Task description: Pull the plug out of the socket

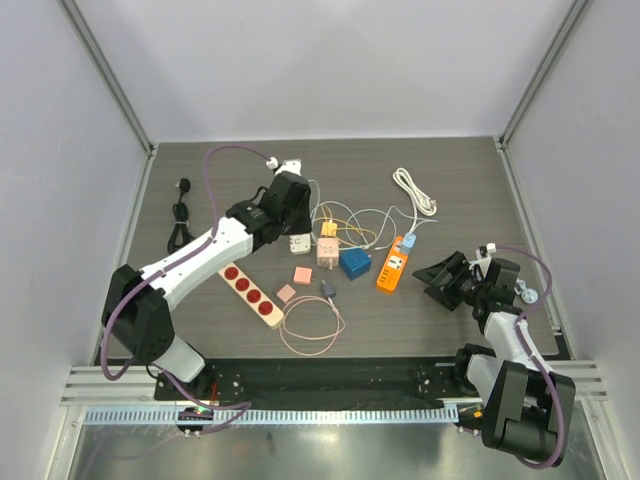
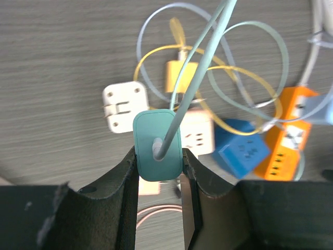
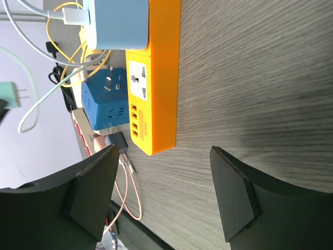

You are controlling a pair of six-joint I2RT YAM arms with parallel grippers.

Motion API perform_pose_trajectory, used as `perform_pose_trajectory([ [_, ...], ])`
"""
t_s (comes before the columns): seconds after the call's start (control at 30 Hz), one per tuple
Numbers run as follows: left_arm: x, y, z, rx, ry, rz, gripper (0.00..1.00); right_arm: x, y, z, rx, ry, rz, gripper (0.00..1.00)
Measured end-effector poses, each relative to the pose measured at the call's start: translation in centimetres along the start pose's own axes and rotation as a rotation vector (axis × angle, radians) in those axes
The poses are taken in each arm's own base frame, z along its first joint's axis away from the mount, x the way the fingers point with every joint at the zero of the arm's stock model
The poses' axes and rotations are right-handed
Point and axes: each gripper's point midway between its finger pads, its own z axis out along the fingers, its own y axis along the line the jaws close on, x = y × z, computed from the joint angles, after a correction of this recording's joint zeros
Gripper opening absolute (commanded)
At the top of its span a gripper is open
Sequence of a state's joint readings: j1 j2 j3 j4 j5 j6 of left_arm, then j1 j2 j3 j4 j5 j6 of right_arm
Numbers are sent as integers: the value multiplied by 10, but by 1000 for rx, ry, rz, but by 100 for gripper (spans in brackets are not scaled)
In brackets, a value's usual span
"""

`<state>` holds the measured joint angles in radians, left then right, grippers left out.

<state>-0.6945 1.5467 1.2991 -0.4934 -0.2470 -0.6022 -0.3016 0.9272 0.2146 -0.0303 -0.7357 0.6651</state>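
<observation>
The teal plug (image 2: pixel 151 136) shows bare prongs, so the robot's left gripper should lower it next between the white adapter and the red power strip to release it.
My left gripper (image 2: pixel 159 162) is shut on a teal plug (image 2: pixel 151 136) and holds it up off the table. Its pale green cable (image 2: pixel 200 62) runs away over the other parts. In the right wrist view the teal plug (image 3: pixel 10 95) shows bare prongs, free of any socket. A white socket cube (image 2: pixel 200 134) lies just below and beyond the plug, with a yellow plug (image 2: pixel 179 75) beside it. In the top view my left gripper (image 1: pixel 290 200) hides the plug. My right gripper (image 1: pixel 447 280) is open and empty, right of the orange power strip (image 1: pixel 393 266).
A white adapter (image 1: pixel 298 243), a blue socket cube (image 1: pixel 355 262), a cream power strip (image 1: pixel 251 283) with red sockets, a pink cable loop (image 1: pixel 312 325) and small pink blocks (image 1: pixel 301 273) lie mid-table. A white coiled cable (image 1: pixel 413 190) is at the back right, a black cord (image 1: pixel 180 222) at the left.
</observation>
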Motion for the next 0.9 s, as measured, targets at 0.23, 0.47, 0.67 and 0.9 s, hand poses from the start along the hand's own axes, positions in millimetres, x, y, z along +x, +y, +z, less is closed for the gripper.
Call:
perform_pose_trajectory([
  [0.23, 38, 36, 10, -102, 90, 28, 23, 3, -1, 7, 7, -9, -48, 77],
  [0.47, 34, 52, 13, -167, 71, 17, 38, 11, -3, 15, 34, -3, -99, 77],
  [0.67, 51, 76, 18, -245, 97, 2, 69, 5, -7, 18, 60, -32, -109, 78],
  [0.9, 53, 77, 11, -244, 93, -23, 74, 0, -10, 18, 78, -57, -114, 80],
])
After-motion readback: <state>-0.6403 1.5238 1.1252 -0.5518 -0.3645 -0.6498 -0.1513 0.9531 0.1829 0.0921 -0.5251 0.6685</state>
